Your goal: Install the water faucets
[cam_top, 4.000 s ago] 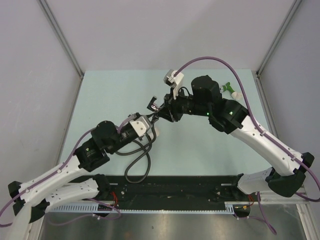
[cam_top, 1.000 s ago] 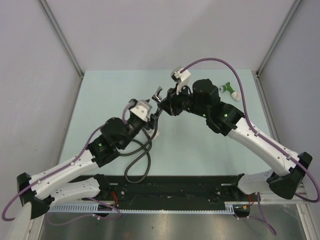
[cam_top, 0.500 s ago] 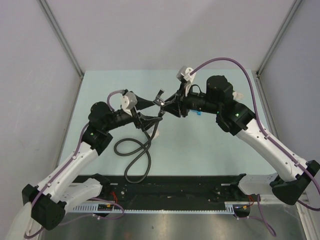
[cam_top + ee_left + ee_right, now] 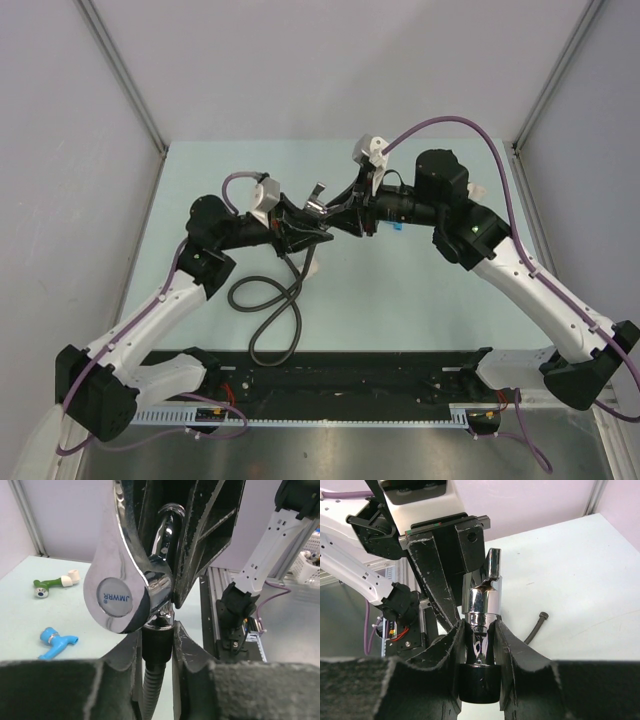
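Observation:
The black end nut is on the faucet's stem, so the right gripper will carry the faucet (image 4: 318, 203) outward and down toward the bare tabletop below, and let go of it there.
The shiny chrome water faucet (image 4: 318, 203) is held in the air between both grippers, above the middle of the table. In the right wrist view my right gripper (image 4: 480, 630) is shut on the faucet's chrome stem (image 4: 482, 602), just above the black end nut (image 4: 479, 682). In the left wrist view my left gripper (image 4: 157, 632) is shut on the black end nut (image 4: 157, 640) of the long black hose (image 4: 270, 300), directly below the faucet body (image 4: 120, 580). In the top view my left gripper (image 4: 305, 232) and right gripper (image 4: 335, 215) meet tip to tip.
The hose loops on the table towards the near edge, and its free end (image 4: 542, 616) lies on the surface. A blue plastic tap (image 4: 55, 640) and a green tap with a white fitting (image 4: 50, 582) lie on the table's right side. A black rail (image 4: 340, 385) runs along the near edge.
My left arm has turned its gripper, which now points right and has closed on the hose's end nut just below the faucet. My right wrist has turned and shifted slightly right. The faucet stays held between them.

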Tool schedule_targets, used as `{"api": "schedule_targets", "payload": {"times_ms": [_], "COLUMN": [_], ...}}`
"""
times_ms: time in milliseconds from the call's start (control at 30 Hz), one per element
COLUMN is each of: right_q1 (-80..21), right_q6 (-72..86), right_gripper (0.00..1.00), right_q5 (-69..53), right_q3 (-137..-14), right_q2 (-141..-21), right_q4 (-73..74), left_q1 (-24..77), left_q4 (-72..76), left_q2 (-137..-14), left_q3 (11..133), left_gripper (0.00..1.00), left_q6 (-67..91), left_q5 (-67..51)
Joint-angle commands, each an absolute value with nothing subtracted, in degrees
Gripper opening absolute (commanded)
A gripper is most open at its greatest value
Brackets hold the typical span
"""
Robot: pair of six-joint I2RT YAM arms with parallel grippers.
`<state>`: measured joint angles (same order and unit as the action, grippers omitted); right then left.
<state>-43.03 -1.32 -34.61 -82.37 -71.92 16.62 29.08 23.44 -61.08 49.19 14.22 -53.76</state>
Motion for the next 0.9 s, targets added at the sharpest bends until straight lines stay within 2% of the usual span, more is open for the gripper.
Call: {"api": "schedule_targets", "payload": {"times_ms": [0, 33, 200, 333, 367, 467, 600, 733, 767, 800, 867], "right_q1": [-43.50, -43.42, -43.68, -46.66, -47.10, -48.33, -48.43, -47.99, -47.47, -47.03, -45.89], "right_q6": [-1.32, -1.32, 0.43, 1.49, 2.28, 4.56, 7.72, 8.44, 8.44, 8.44, 8.35], "right_gripper": [0.00, 0.00, 0.00, 0.00, 0.00, 0.00, 0.00, 0.00, 0.00, 0.00, 0.00], "right_q5": [-35.69, -35.07, -27.72, -16.64, -12.35, -5.65, -1.15, -0.44, -0.61, -0.79, -1.23], "right_q3": [-83.32, -83.32, -83.41, -83.41, -83.32, -83.15, -81.83, -81.65, -81.65, -81.65, -81.65], "right_q2": [-70.66, -70.84, -71.71, -73.03, -73.30, -74.35, -75.14, -76.11, -76.11, -76.11, -75.68], "right_q4": [12.57, 12.66, 12.22, 12.74, 12.83, 12.57, 10.38, 8.97, 8.36, 7.91, 7.04], "left_q1": [29.18, 29.27, 31.10, 37.42, 39.09, 46.12, 53.33, 57.48, 57.48, 57.39, 56.96], "left_q4": [25.14, 24.70, 19.35, 11.09, 10.03, 8.35, 8.17, 7.74, 8.17, 8.52, 8.79], "left_q2": [-61.52, -61.35, -59.86, -57.14, -56.95, -56.78, -57.83, -60.12, -59.86, -59.16, -58.28], "left_q3": [51.50, 51.50, 51.94, 53.08, 53.35, 53.79, 54.31, 55.90, 55.72, 55.37, 55.20], "left_gripper": [0.08, 0.00, 0.00, 0.00, 0.00, 0.00, 0.00, 0.01, 0.06, 0.22, 0.38], "left_q6": [15.38, 15.12, 10.64, 3.53, 0.99, 0.18, -7.97, -12.66, -12.57, -12.83, -13.97], "left_q5": [-52.04, -51.25, -40.55, -19.83, -8.99, 7.40, 21.51, 27.33, 27.51, 28.21, 28.74]}}
